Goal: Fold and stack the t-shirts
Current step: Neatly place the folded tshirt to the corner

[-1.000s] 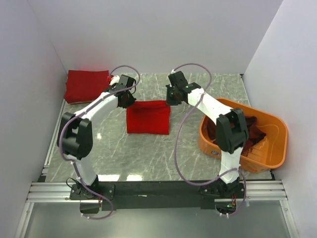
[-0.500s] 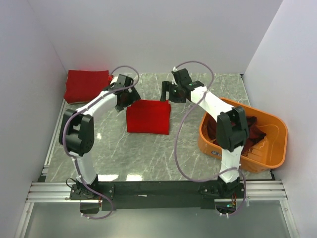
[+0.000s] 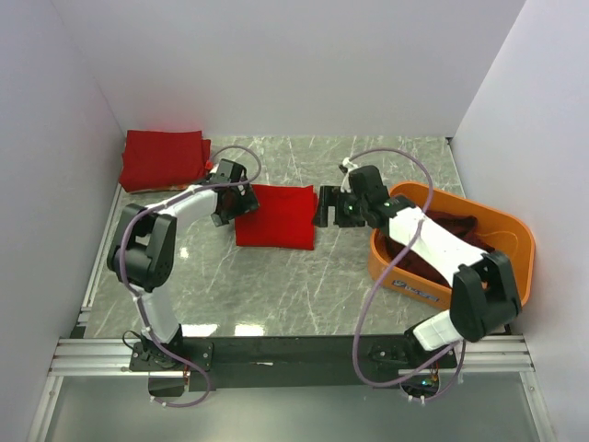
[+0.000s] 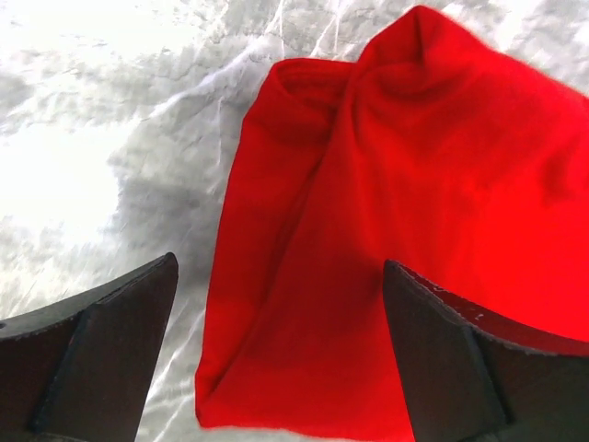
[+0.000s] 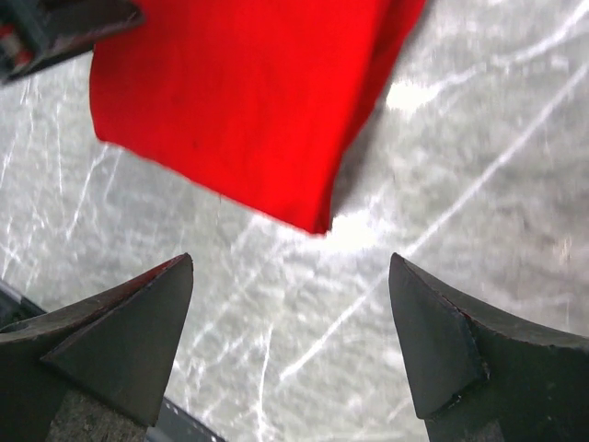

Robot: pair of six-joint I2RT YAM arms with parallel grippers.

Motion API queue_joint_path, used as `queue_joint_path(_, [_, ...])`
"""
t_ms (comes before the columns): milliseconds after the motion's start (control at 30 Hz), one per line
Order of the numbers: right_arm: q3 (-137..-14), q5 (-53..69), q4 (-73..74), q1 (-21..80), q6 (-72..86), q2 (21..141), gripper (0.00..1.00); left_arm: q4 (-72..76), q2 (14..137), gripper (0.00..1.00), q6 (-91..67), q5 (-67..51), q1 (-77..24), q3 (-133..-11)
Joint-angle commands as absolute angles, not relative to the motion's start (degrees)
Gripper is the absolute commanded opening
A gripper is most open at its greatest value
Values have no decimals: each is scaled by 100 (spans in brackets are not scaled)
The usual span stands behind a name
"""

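The red t-shirt's edge nearest the pile already runs between the left gripper's open fingers, so the left gripper should lower onto that edge and close there.
A bright red t-shirt (image 3: 276, 216) lies folded into a flat rectangle mid-table. My left gripper (image 3: 226, 208) hangs open over the shirt's left edge, and its wrist view shows the red cloth (image 4: 386, 193) between and beyond the open gripper (image 4: 279, 267). My right gripper (image 3: 325, 206) stands open just off the shirt's right edge. In its wrist view a corner of the shirt (image 5: 239, 101) lies ahead of the gripper (image 5: 291, 262), with bare marble between the fingers. A pile of folded red t-shirts (image 3: 164, 158) sits at the back left. A dark maroon t-shirt (image 3: 458, 225) lies crumpled in the tub.
The orange plastic tub (image 3: 512, 276) stands at the right, and my right arm reaches across its left rim. White walls close in the marble table on three sides. A black rail runs along the near edge.
Both grippers have opened and let go of the red shirt's far edge. The shirt now lies flat. The right arm has drawn back and down to the shirt's right side, the left to its left edge.
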State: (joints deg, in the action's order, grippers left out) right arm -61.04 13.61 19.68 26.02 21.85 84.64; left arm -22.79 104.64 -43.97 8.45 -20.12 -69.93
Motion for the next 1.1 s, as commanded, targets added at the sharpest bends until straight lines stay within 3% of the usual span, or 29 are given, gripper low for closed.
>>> queue_joint_path(0, [-5810,1258,1677,2637,2188,7964,93,-2065,10870,95,-4157,712,-2030,-7285])
queue_joint_path(200, [-5511,1090,1740,2637,2118,7463,93,-2014,11372,81,-4175,484,-2048,-7401])
queue_joint_path(400, [-5309,879,1775,2628,2083,7242,93,-2030,11681,59,-4315,325,-2170,-7331])
queue_joint_path(500, [-5221,756,1793,2628,2074,7172,93,-2083,11646,44,-4307,527,-2328,-7295])
queue_joint_path(533, [-5203,721,1793,2637,2066,7154,93,-2135,11628,32,-4281,588,-2364,-7286])
queue_joint_path(600, [-5124,616,1749,2628,2065,7154,93,-2232,11602,20,-4263,798,-2443,-7338])
queue_joint_path(633, [-5089,580,1732,2628,2065,7180,93,-2285,11593,5,-4245,896,-2478,-7374])
queue_joint_path(667, [-5080,545,1740,2628,2074,7207,93,-2450,11593,1,-4236,1010,-2496,-7452])
queue_joint_path(1067, [-5001,764,1494,2628,1969,7339,93,-2936,11066,0,-3666,3330,-2566,-8243])
